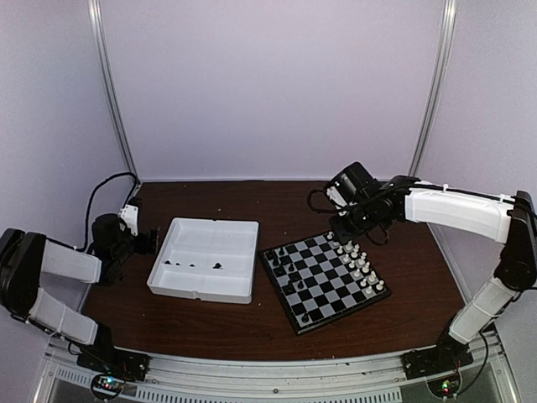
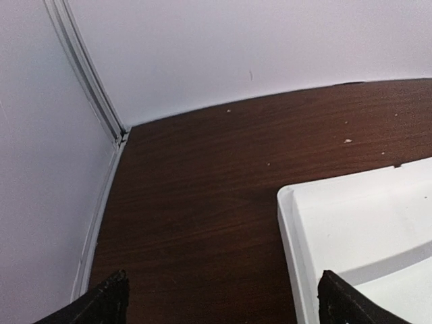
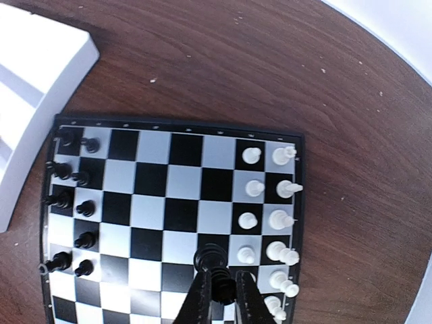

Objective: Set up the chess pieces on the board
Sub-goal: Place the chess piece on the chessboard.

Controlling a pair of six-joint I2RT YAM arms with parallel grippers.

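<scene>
I need to swing my right gripper across next, lower it and release the piece, because the gap in the black back row (image 1: 285, 281) (image 3: 62, 227) is below my gripper, to its left in the top view.
The board (image 1: 323, 279) lies right of centre on the brown table. Several black chess pieces (image 1: 284, 265) stand along its left edge, white pieces (image 1: 358, 264) along its right. More black pieces (image 1: 191, 264) lie in the white tray (image 1: 239, 235). My right gripper (image 1: 346, 221) hovers over the board's far corner. In the right wrist view the right gripper (image 3: 223, 273) is shut on a black chess piece (image 3: 212, 255) above the board (image 3: 182, 202), near the white pieces (image 3: 270, 219). My left gripper (image 1: 149, 242) is open and empty beside the tray's left rim.
In the left wrist view the open left gripper (image 2: 225, 298) hangs over bare table, with the tray's corner (image 2: 297, 223) at the right finger. The enclosure's white walls and a corner post (image 2: 88, 81) stand close on the left.
</scene>
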